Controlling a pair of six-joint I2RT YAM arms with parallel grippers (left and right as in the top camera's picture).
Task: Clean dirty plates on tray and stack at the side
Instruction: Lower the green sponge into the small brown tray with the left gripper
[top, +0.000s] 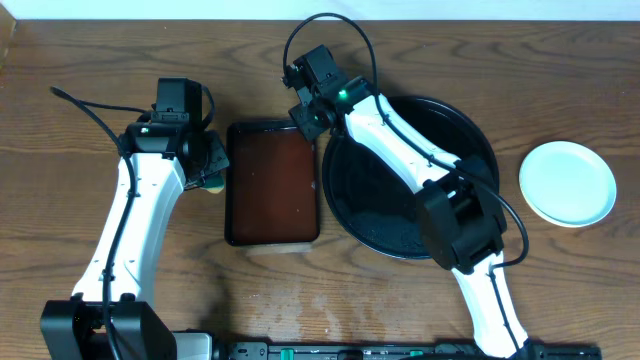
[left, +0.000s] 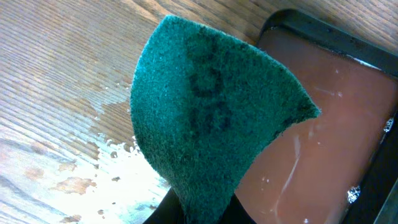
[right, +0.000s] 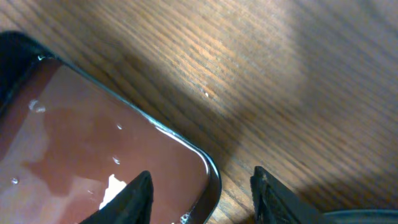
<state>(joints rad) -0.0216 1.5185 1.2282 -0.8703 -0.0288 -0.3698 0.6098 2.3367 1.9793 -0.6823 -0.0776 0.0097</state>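
Observation:
The robot will carry the green scouring pad with its left gripper next, from beside the rectangular tray's rim across that rim, and open the gripper over the brown water (top: 272, 186) (left: 314, 144).
A pale mint-white plate (top: 567, 183) lies on the bare wood to the right of the round black tray (top: 372, 216); I cannot tell whether others sit under it. No plate shows on the tray's visible part, and my right arm crosses over it. My left gripper (top: 206, 166) (left: 205, 213) is shut on a green scouring pad (left: 211, 112), just left of a rectangular tray. My right gripper (top: 306, 113) (right: 202, 186) stands open above that rectangular tray's far right corner, with nothing held between its fingers.
The dark rectangular tray (top: 272, 185) (left: 311, 143) (right: 93, 155) holds brown water and sits between the two arms. Wet patches (left: 118, 168) mark the wood beside it. A cable (top: 335, 25) loops at the back edge.

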